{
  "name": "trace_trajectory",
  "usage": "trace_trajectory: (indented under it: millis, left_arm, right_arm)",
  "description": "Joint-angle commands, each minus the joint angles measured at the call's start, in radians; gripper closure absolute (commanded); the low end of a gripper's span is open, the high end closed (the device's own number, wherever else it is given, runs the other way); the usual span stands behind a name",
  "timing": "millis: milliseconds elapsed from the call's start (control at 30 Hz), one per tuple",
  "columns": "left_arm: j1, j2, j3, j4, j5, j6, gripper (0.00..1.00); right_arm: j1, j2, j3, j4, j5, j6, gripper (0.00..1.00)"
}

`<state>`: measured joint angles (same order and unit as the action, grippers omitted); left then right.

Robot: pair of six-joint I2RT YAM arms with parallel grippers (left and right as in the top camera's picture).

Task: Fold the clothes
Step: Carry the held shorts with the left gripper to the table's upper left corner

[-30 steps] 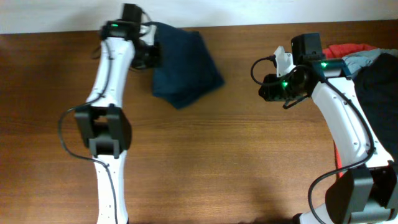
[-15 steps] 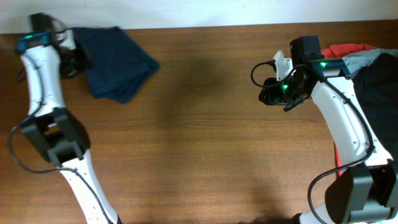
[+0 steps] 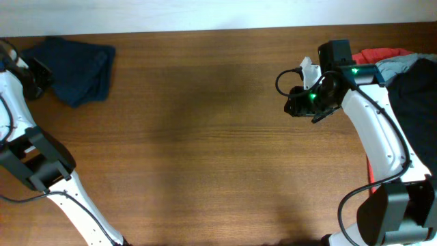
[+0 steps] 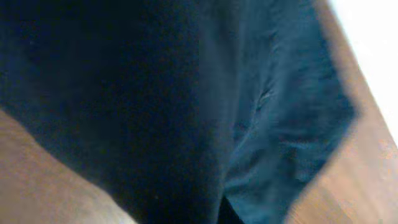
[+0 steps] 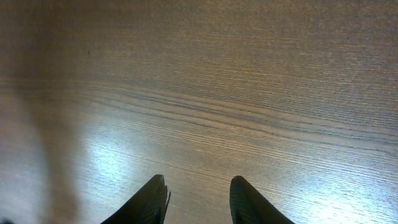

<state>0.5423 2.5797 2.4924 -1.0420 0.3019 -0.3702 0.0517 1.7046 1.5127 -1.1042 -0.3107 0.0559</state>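
Note:
The clothes (image 3: 78, 61) crowd the corner of the table, so the left gripper next needs to move the fabric to the right in the overhead view, toward the bare wood (image 3: 128, 63) beside the bundle, and let go of it.
The clothes (image 3: 78, 61), a folded bundle of dark navy shorts, lie at the table's far-left back corner. My left gripper (image 3: 45, 76) sits at the bundle's left edge, shut on the fabric. In the left wrist view the navy clothes (image 4: 280, 112) fill almost the whole frame and hide the fingers. My right gripper (image 3: 295, 106) hovers over bare wood at the right side of the table, far from the clothes. In the right wrist view the right gripper (image 5: 198, 182) is open with nothing between its fingers.
A pile of other garments lies at the right edge: a red one (image 3: 379, 55), a grey one (image 3: 403, 65) and a larger black one (image 3: 418, 102). The table's back edge (image 3: 205, 30) runs just behind the clothes.
My left arm has swung far to the left, dragging the clothes from the back middle to the far-left corner. The right arm has barely moved.

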Motion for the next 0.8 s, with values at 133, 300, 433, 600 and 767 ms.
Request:
trace_trajectory:
  millis: [133, 300, 433, 600, 767]
  left_arm:
    - [-0.002, 0.149, 0.011, -0.025, 0.024, -0.067, 1.00]
    - [0.009, 0.164, 0.011, -0.071, 0.024, -0.176, 0.99]
    - [0.013, 0.166, 0.011, -0.073, 0.052, -0.235, 0.99]
    - [0.014, 0.166, 0.011, -0.071, 0.072, -0.313, 1.00]
    - [0.031, 0.166, 0.011, -0.049, 0.071, -0.368, 1.00]
  right_arm:
    - [-0.007, 0.002, -0.004, -0.003, 0.010, 0.005, 0.61]
    - [-0.007, 0.002, -0.004, 0.001, 0.010, 0.005, 0.61]
    - [-0.007, 0.002, -0.005, -0.001, 0.010, 0.005, 0.61]
    - [-0.007, 0.002, -0.011, 0.000, 0.010, 0.005, 0.61]
    - [-0.007, 0.002, -0.035, 0.001, 0.010, 0.005, 0.61]
